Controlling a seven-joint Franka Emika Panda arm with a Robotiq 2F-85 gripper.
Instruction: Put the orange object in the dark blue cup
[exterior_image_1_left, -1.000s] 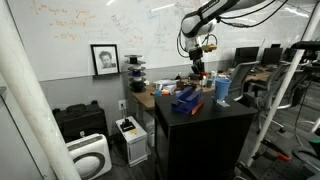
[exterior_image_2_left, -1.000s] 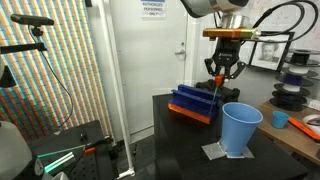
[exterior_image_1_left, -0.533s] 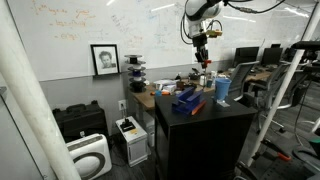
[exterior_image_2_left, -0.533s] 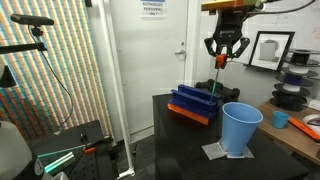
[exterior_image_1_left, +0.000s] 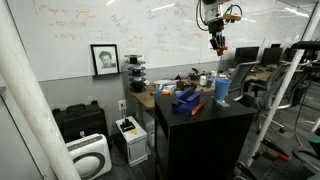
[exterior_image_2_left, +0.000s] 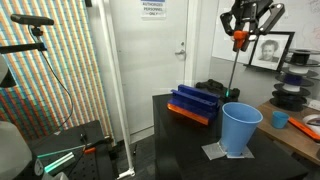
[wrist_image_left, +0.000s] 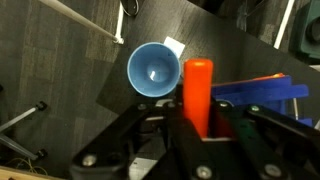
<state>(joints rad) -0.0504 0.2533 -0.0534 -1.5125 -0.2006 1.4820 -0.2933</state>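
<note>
The robot will next move its gripper toward the cup's opening (exterior_image_2_left: 242, 112) (wrist_image_left: 154, 70), which is below and to the gripper's left in the wrist view, then lower the orange object inside and let go.
My gripper (exterior_image_2_left: 239, 40) is high above the dark table and shut on the orange object (wrist_image_left: 197, 92), an orange handle with a long thin shaft that hangs down from the jaws (exterior_image_2_left: 237, 68). The gripper also shows in an exterior view (exterior_image_1_left: 218, 42). The light blue cup (exterior_image_2_left: 240, 128) is a tall blue tumbler standing upright on a white sheet near the table's edge; it shows too in an exterior view (exterior_image_1_left: 223, 90). In the wrist view the cup's open mouth (wrist_image_left: 153, 71) lies below, left of the stick, empty inside.
A low dark blue blocky holder on an orange base (exterior_image_2_left: 194, 103) sits on the black table (exterior_image_2_left: 180, 140) beside the cup; it also shows in an exterior view (exterior_image_1_left: 186, 100). Spools and clutter fill the desk behind (exterior_image_1_left: 140, 72). A white appliance (exterior_image_1_left: 90, 155) stands on the floor.
My gripper has risen well above the blue holder with the orange stick and moved sideways toward the cup.
</note>
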